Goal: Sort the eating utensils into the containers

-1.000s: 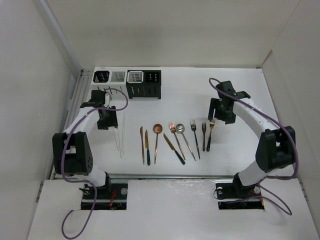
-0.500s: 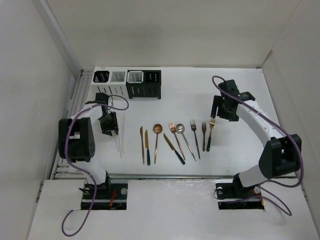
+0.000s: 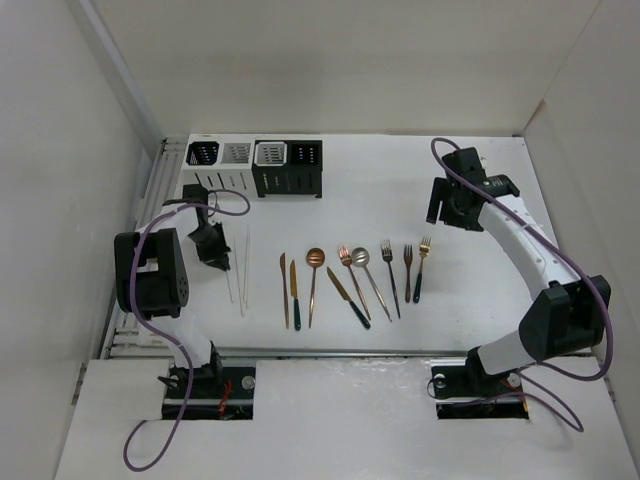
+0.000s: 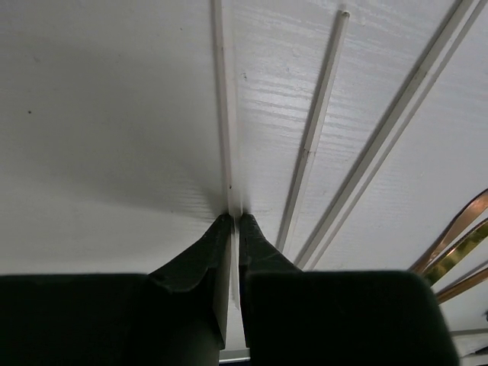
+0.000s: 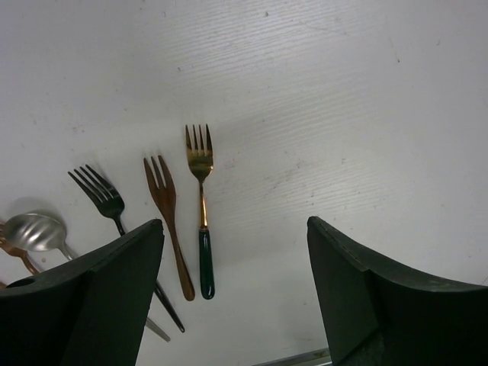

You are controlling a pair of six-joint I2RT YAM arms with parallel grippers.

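My left gripper needs to rise outward next over the side white caddy's empty dark opening (image 3: 203, 153), tilt the chopstick upright and release it.
The eating utensils lie in a row at the table's middle: knives (image 3: 288, 291), a copper spoon (image 3: 314, 280), a silver spoon (image 3: 368, 272) and forks (image 3: 407, 268). Pale chopsticks (image 3: 243, 272) lie to their left. My left gripper (image 3: 213, 246) is down at the table, shut on one chopstick (image 4: 226, 114), which runs between its fingertips (image 4: 217, 236); another chopstick (image 4: 316, 130) lies just right of it. My right gripper (image 3: 450, 208) is open and empty, raised behind the gold dark-handled fork (image 5: 201, 221) and a copper fork (image 5: 168, 221). The containers (image 3: 256, 165) stand at the back left.
The containers are one white caddy (image 3: 220, 160) and one black one side by side, each with two compartments. A black fork (image 5: 107, 202) and the silver spoon (image 5: 30, 231) lie left of the right gripper. Copper handles (image 4: 457, 236) show at the left wrist view's right edge. Side walls enclose the table.
My right gripper has risen and moved back and right, away from the forks. My left arm has folded in and its gripper has settled at one chopstick's middle.
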